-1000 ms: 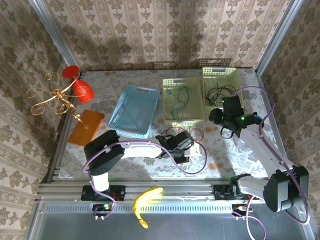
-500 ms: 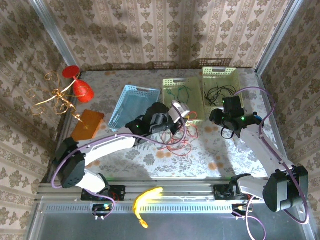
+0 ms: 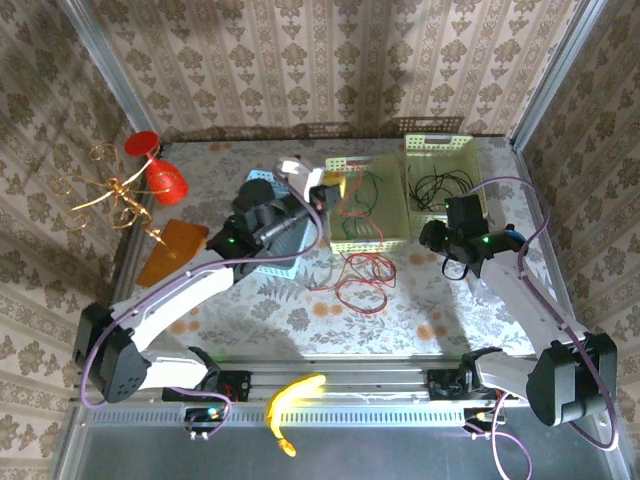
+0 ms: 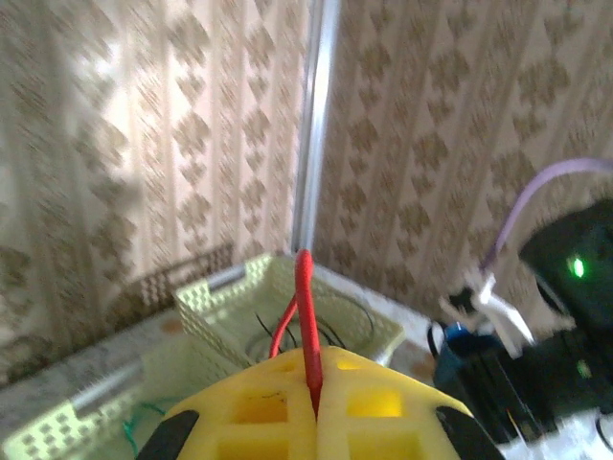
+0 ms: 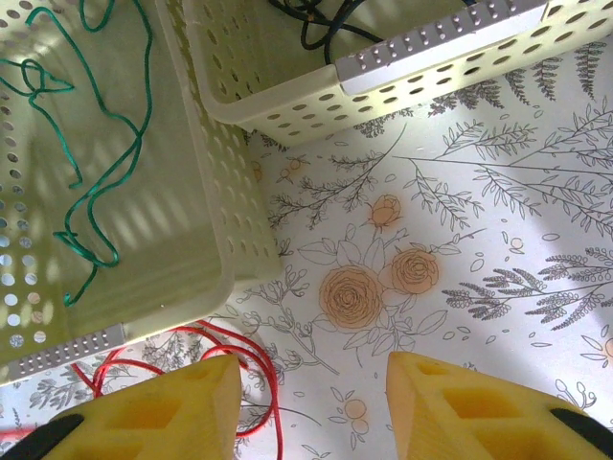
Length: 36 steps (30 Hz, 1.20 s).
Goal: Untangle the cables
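Observation:
My left gripper should next swing over the blue basket, tilt its fingers down and release the red cable [image 3: 362, 290], since green and black cables have separate baskets.
My left gripper [image 3: 318, 188] is raised over the gap between the blue basket and the middle basket. Its yellow fingers [image 4: 374, 402] are shut on the red cable [image 4: 306, 307]. That red cable [image 3: 362, 290] hangs free from the grip; the loose loops on the flowered table are another red cable. The green cable [image 3: 362, 200] lies in the middle pale-green basket [image 3: 372, 243]. The black cable [image 3: 440, 184] lies in the right basket [image 3: 438, 147]. My right gripper [image 3: 447, 262] hovers low over the table, open and holding nothing [image 5: 316, 383]. The red loops [image 5: 257, 369] lie by its left finger, with the green cable [image 5: 96, 182] and the black cable [image 5: 316, 24] beyond.
A blue basket [image 3: 262, 228] stands left of the middle basket. An orange plate [image 3: 172, 252], a red goblet [image 3: 165, 178] and a gold wire stand [image 3: 105, 190] sit at the far left. A yellow object [image 3: 292, 392] lies on the front rail.
My left arm swung from the table's near middle up and back to the left, carrying the red cable with it. The red loops were left on the table, still coiled. The right arm stayed put.

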Available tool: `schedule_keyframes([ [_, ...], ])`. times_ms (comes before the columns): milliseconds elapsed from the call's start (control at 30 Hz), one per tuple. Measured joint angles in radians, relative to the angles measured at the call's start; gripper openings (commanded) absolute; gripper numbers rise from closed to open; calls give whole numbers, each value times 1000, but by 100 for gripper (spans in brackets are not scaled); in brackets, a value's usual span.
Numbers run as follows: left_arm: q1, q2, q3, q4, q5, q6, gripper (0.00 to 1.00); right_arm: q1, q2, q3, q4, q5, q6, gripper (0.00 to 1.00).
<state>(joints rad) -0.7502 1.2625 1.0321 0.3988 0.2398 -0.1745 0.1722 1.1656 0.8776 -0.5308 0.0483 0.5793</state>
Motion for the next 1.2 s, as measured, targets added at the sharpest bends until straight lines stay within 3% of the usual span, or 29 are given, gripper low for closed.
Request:
schedule_keyframes([
  [333,177,-119,59,10,10,-61,0,0,0,0,11,0,0,46],
  [767,360,-52,58,-99,-103,-48,0,-1,14,0,18,-4,-4,45],
  [1000,370,48,-91,-155,-109,-32,0,-3,14,4,18,-5,-8,46],
  [1200,322,33,-211,-200,-105,-43,0,-3,14,5,17,-4,-16,46],
])
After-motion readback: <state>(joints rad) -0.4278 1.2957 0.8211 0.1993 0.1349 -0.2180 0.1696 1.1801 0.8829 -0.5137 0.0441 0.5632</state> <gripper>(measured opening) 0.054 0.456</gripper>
